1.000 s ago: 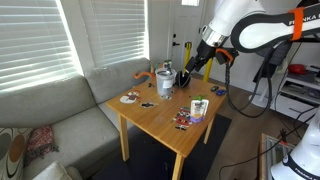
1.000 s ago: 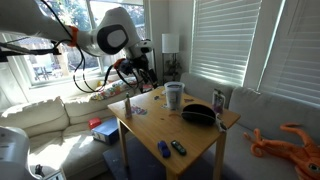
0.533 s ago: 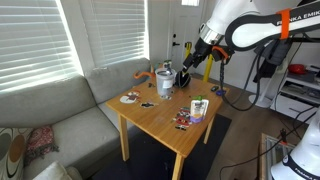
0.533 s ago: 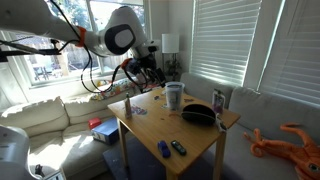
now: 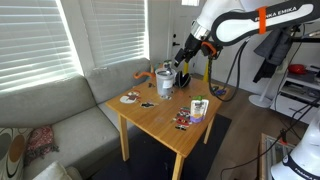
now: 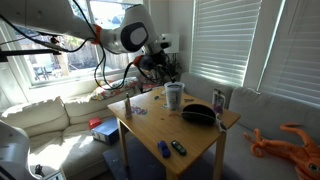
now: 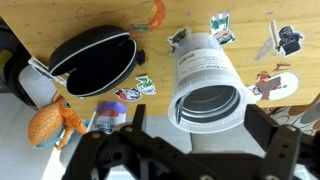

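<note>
The handle of the utensil standing in the tall silver-white cup [image 7: 208, 126] is still ahead of and below the gripper's two open fingers, so the gripper will next move forward and a little down and bring those fingers around the utensil's handle.
My gripper [image 7: 198, 125] is open and empty. It hovers above a tall silver-white cup [image 7: 208, 85] that stands upright on the wooden table [image 7: 120, 20]. In the wrist view the cup's open mouth lies between my two dark fingers [image 7: 262, 125], which do not touch it. A black case [image 7: 92, 62] sits beside the cup. In both exterior views the gripper [image 5: 183, 68] [image 6: 165, 72] hangs over the table's far end, close to the cup [image 5: 164, 82] [image 6: 174, 95] and the black case [image 6: 199, 114].
Stickers [image 7: 220, 20] lie scattered on the table. An orange toy [image 7: 50, 122] and a pouch [image 6: 219, 100] stand near the case. A small bottle [image 5: 198, 108] stands near one edge, and small blue and dark items [image 6: 163, 150] near another. A grey sofa [image 5: 60, 125] flanks the table.
The arm has moved a short way over the table and now hangs over the cup and case. The objects on the table have not moved.
</note>
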You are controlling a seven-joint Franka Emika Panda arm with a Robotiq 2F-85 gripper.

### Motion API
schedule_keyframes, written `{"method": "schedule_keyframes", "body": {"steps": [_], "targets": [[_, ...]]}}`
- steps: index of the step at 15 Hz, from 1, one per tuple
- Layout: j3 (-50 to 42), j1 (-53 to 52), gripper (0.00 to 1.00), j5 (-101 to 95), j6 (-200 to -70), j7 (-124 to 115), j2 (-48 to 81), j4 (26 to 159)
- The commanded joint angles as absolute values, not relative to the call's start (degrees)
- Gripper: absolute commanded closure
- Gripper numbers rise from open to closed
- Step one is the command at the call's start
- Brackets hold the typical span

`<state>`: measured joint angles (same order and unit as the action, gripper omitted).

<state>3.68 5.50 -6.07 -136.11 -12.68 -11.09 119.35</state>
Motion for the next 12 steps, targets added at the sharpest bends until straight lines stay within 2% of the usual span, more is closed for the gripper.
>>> {"method": "schedule_keyframes", "body": {"steps": [1,7,8,9,10,12], "targets": [[2.2,4.1,0.00,-5.8,-135.6,-10.7,-5.7,113.4],[1.3,3.4,0.04,-5.0,-135.3,-7.8,0.0,107.8],[1.2,3.3,0.10,-4.8,-135.0,-7.2,0.9,107.0],[1.1,3.2,0.11,-4.8,-134.9,-6.8,1.6,106.3],[0.9,3.1,0.19,-4.6,-134.7,-6.4,2.3,105.8],[0.8,3.1,0.23,-4.5,-134.5,-5.8,3.4,104.9]]}}
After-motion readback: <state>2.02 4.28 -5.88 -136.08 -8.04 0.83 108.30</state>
